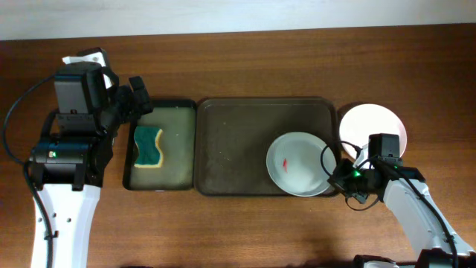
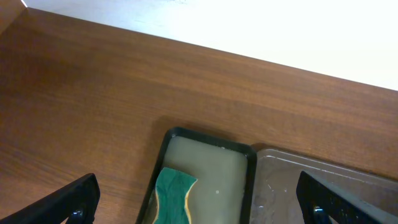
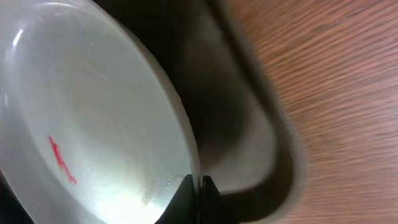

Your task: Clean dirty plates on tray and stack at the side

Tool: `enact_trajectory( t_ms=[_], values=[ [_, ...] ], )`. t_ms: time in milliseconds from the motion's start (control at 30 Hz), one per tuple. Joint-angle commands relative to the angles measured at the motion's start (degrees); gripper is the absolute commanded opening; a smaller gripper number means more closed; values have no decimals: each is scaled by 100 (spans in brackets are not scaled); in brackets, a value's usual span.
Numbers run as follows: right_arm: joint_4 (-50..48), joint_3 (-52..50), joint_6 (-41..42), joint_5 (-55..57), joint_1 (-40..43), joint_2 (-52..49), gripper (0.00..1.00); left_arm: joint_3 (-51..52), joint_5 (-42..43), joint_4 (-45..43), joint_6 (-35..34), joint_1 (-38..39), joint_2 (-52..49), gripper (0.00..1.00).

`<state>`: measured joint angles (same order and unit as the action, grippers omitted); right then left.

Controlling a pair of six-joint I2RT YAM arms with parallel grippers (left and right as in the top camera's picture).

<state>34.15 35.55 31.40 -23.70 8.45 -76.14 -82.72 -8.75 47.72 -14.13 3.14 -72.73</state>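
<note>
My right gripper will next move outward and to the left in the overhead view, since the empty space lies there, freeing the plate on the tray's bare middle.
A white plate with a small red smear lies at the right end of the dark brown tray. My right gripper is shut on this plate's right rim; the wrist view shows the two fingertips pinching the rim of the plate, with the tray's rim beside it. A clean white plate lies on the table right of the tray. My left gripper is open and empty, above the far end of the black tray; its fingers frame the green sponge.
A smaller black tray with cloudy liquid stands left of the brown tray, with a green and yellow sponge in it. The black tray also shows in the left wrist view. Bare wooden table surrounds both trays.
</note>
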Motion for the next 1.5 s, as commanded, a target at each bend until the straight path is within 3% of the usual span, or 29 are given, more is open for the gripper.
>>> enact_trajectory(
  t_ms=[0,200,367,500,800,867,900,1000,1067,1200,1467],
  values=[
    [-302,-31,835,-411,-404,-22,4,7,39,-9,52,7,66,99],
    [-1357,-31,2791,1082,-1993,-22,4,7,39,-9,52,7,66,100],
    [-1858,-31,3926,2267,-3036,-22,4,7,39,-9,52,7,66,99],
    [-1860,-31,4308,2905,-3324,-22,4,7,39,-9,52,7,66,99],
    [-2437,-31,4450,2835,-3324,-789,4,7,39,-9,52,7,66,99],
    [-2767,-22,4070,2492,-3322,-879,5,7,39,-9,52,7,66,100],
    [-2830,26,3606,2326,-3311,-870,12,7,39,-9,52,7,66,99],
    [-2433,586,2218,1941,-3241,-844,50,7,39,-9,52,7,66,99],
    [-1519,1272,1598,1923,-3097,-846,63,7,39,-9,52,7,66,99],
    [-103,2345,487,1915,-2549,-857,65,7,39,-9,52,7,66,100],
    [118,2503,-975,258,-1414,-1401,64,7,39,-9,52,7,66,99]
  ],
)
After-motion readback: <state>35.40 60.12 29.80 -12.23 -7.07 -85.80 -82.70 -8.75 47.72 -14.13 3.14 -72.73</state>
